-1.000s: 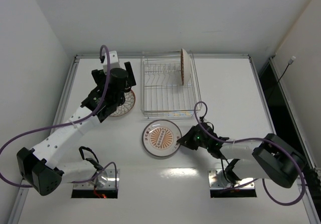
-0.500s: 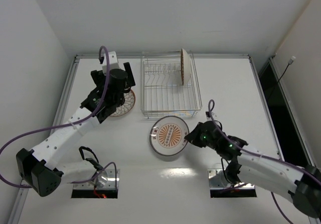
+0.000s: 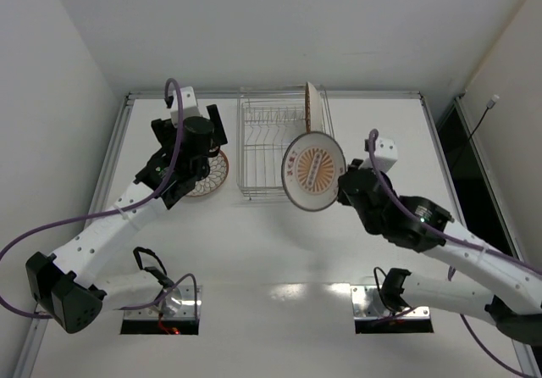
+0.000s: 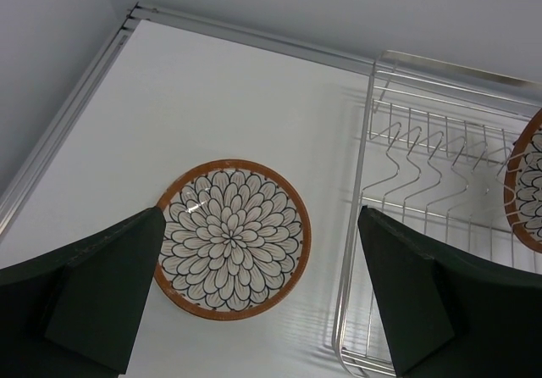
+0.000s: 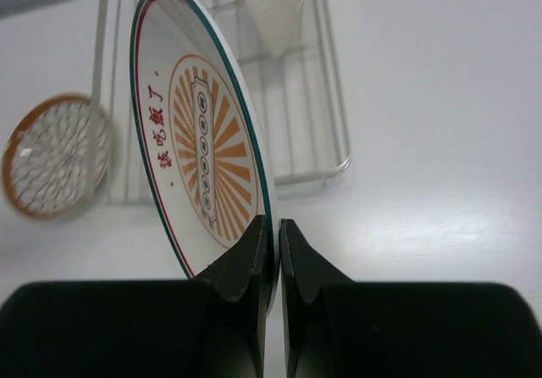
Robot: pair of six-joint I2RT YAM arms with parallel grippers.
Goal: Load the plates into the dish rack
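The robot will move its right gripper outward over pegs of the dish rack beside the lattice plate (image 3: 312, 113), turn the orange medallion plate (image 3: 314, 171) in line with it and go down, because those pegs are empty.
My right gripper (image 3: 343, 185) is shut on the rim of the orange medallion plate (image 3: 314, 171) and holds it tilted up in the air over the front right of the dish rack (image 3: 267, 153). In the right wrist view the fingers (image 5: 254, 251) pinch the plate's lower edge (image 5: 199, 141). The lattice plate (image 3: 312, 113) stands upright in the rack's back right slots. The petal plate (image 4: 233, 238) lies flat on the table left of the rack (image 4: 423, 166). My left gripper (image 4: 262, 217) hovers open above the petal plate, partly hiding it in the top view (image 3: 216, 173).
The rack's left and middle tines (image 4: 432, 145) hold nothing. A raised metal rail (image 3: 254, 95) runs along the table's far edge, and walls stand close on the left and right.
My right gripper has lifted the medallion plate off the table in front of the rack, tipped it up and carried it up toward the rack. The left arm has barely moved.
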